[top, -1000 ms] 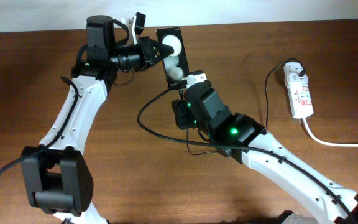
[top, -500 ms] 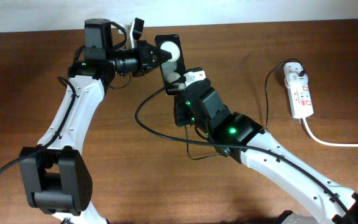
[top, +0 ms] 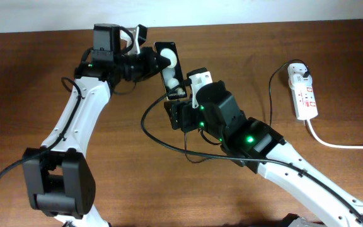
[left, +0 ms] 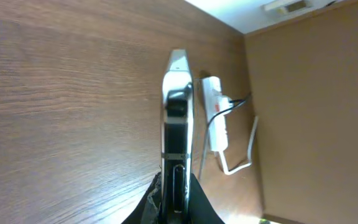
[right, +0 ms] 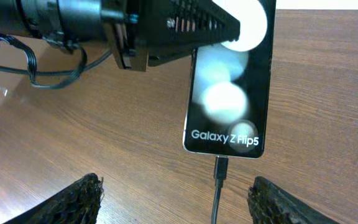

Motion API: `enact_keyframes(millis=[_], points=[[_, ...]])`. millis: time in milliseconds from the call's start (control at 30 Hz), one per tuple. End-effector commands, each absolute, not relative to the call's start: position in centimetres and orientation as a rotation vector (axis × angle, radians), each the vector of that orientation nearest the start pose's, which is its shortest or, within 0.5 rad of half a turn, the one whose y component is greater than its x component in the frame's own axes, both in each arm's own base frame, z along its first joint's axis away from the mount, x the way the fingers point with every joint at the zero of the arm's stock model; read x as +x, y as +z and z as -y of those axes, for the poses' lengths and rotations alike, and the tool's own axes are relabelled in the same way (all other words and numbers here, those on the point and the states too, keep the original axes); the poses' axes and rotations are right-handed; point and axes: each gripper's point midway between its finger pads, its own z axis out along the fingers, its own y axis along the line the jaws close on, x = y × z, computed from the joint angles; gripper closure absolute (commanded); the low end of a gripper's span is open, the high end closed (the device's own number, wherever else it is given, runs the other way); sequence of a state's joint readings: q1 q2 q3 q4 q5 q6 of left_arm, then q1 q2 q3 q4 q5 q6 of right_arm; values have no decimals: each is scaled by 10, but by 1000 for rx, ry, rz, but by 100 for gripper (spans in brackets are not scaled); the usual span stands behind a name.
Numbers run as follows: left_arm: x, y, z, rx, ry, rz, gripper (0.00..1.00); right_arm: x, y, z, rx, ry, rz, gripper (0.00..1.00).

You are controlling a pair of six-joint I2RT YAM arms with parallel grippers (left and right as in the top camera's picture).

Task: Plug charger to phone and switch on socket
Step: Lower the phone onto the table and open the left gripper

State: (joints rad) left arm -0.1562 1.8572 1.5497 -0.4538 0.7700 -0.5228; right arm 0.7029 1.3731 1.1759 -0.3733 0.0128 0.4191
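Note:
The connector is already in the port of the phone [top: 169,66], so my left gripper will next go down and to the right in the overhead view and release the phone on the tabletop.
The black phone [top: 169,66] is held up off the table, clamped in my shut left gripper [top: 158,61]. In the left wrist view the phone [left: 176,118] stands edge-on between the jaws of the left gripper [left: 176,202]. In the right wrist view the phone [right: 229,93] shows white lettering at its lower end, and the charger's connector [right: 221,167] sits in its bottom port. My right gripper [right: 179,202] is wide open and empty just below it, as the overhead view [top: 180,104] also shows. The thin black cable [top: 144,120] loops over the table to the white adapter [top: 298,71] on the socket strip [top: 304,94].
The strip's thick white cord [top: 333,142] runs off to the right edge. The strip [left: 215,118] and its cord [left: 247,149] also show in the left wrist view. My left gripper [right: 185,31] fills the top of the right wrist view. The wooden table [top: 30,75] extends left.
My left gripper has carried the phone slightly left. My right gripper has risen and opened wider near the phone's lower end, and the cable loop has shifted with it.

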Motion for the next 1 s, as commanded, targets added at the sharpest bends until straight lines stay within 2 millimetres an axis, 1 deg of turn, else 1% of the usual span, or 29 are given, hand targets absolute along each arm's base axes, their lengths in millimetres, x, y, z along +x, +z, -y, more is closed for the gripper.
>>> enact_keyframes(millis=[0, 67, 100, 133, 167, 200, 233, 267, 300, 333, 367, 400, 467, 500, 567, 600, 633, 700, 733, 767, 800, 833, 900, 933, 967], points=[[469, 204, 200, 4, -1060, -2392, 100, 326, 273, -271, -295, 653, -2142, 20], [470, 198, 207, 11, -968, -2403, 100, 321, 265, -267, -300, 635, -2180, 17], [468, 195, 215, 55, -956, -2406, 100, 319, 264, -266, -301, 630, -2189, 14], [468, 184, 221, 80, -951, -2423, 100, 318, 265, -264, -301, 630, -2189, 14], [471, 175, 222, 76, -951, -2437, 100, 316, 268, -262, -300, 631, -2186, 13], [477, 158, 226, 76, -965, -2448, 100, 314, 271, -257, -293, 628, -2186, 12], [479, 153, 234, 107, -1025, -2433, 99, 313, 272, -252, -284, 621, -2191, 11], [481, 148, 246, 159, -1122, -2406, 98, 313, 274, -241, -260, 606, -2198, 9], [483, 140, 256, 202, -1201, -2382, 94, 313, 272, -232, -240, 587, -2215, 9], [483, 125, 263, 232, -1270, -2377, 95, 313, 268, -225, -228, 571, -2237, 8], [479, 116, 274, 265, -1395, -2360, 98, 312, 266, -223, -226, 564, -2248, 8], [475, 105, 281, 283, -1493, -2353, 98, 312, 266, -223, -227, 563, -2250, 7], [470, 63, 282, 247, -1536, -2426, 96, 311, 264, -223, -228, 559, -2259, 4], [464, 49, 283, 236, -1582, -2453, 97, 310, 263, -222, -228, 557, -2265, 4], [457, 34, 282, 197, -1600, -2512, 96, 309, 262, -222, -231, 558, -2271, 1], [451, 29, 280, 161, -1602, -2560, 93, 309, 261, -222, -224, 562, -2273, 1], [449, 24, 277, 133, -1575, -2591, 90, 308, 261, -222, -224, 561, -2276, 1], [450, 4, 266, 36, -1427, -2690, 87, 307, 258, -221, -225, 553, -2289, 1], [449, -4, 260, -2, -1363, -2731, 81, 307, 258, -221, -226, 553, -2290, 1], [448, -5, 259, -8, -1356, -2739, 74, 307, 258, -221, -226, 552, -2291, 1], [448, -5, 259, -9, -1356, -2740, 68, 306, 257, -220, -226, 549, -2297, 1], [448, -5, 259, -9, -1355, -2740, 57, 304, 254, -219, -228, 543, -2308, 1], [450, -7, 258, -15, -1332, -2743, 52, 303, 253, -218, -228, 539, -2316, 1], [450, -10, 256, -25, -1309, -2753, 44, 303, 253, -218, -229, 538, -2317, 1], [453, -13, 251, -39, -1261, -2760, 8, 303, 252, -218, -228, 537, -2319, 1]])
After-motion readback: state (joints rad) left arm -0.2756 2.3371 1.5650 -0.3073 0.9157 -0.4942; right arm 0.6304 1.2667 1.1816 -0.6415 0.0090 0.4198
